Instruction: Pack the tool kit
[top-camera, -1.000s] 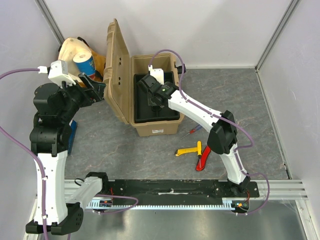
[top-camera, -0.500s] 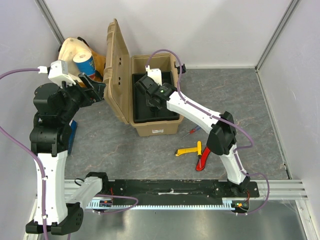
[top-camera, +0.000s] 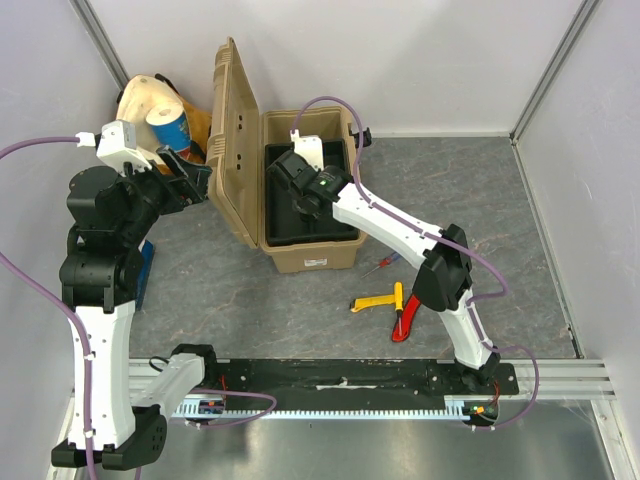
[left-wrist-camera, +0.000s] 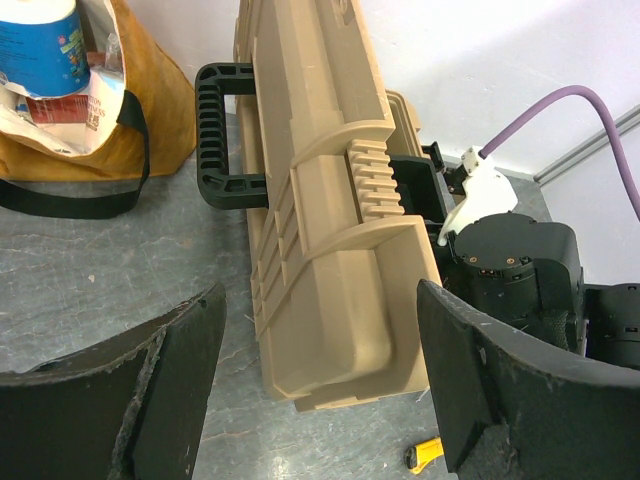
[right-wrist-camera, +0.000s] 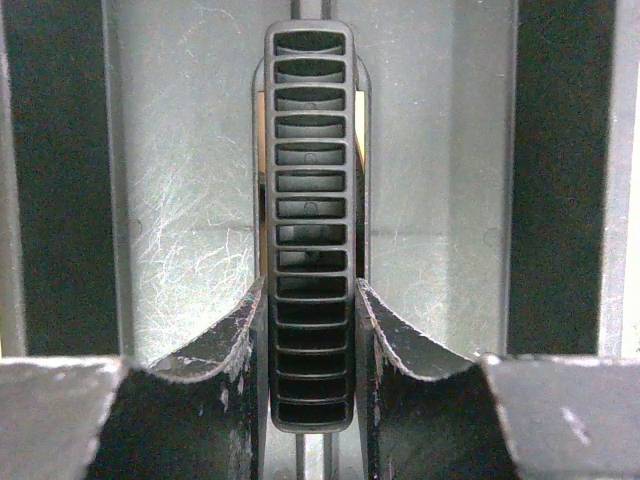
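Observation:
My right gripper should next move a little further down into the toolbox and then let go of the black tray's ribbed handle, because the tray sits between the toolbox's sides (top-camera: 309, 194) (right-wrist-camera: 311, 230).
The tan toolbox (top-camera: 310, 255) stands open with its lid (top-camera: 232, 140) upright on the left. Its black tray (top-camera: 300, 228) sits inside. My right gripper (top-camera: 302, 192) reaches down into the box and is shut on the tray's ribbed black handle (right-wrist-camera: 311, 230), with both fingers (right-wrist-camera: 225, 340) pressed against its sides. My left gripper (left-wrist-camera: 320, 300) is open and empty, just left of the lid (left-wrist-camera: 330, 230) and apart from it. The yellow-handled tool (top-camera: 378, 302), red knife (top-camera: 404, 320) and red-blue screwdriver (top-camera: 385, 263) lie on the table in front of the box. The hammer is not in view.
A yellow-cream cloth bag (top-camera: 150, 105) holding a blue-white can stands at the back left, behind my left gripper. The toolbox's black carry handle (left-wrist-camera: 225, 130) sticks out from the lid towards the bag. A blue object (top-camera: 147, 270) lies under my left arm.
My right gripper has shifted slightly left inside the toolbox. The left arm has not moved.

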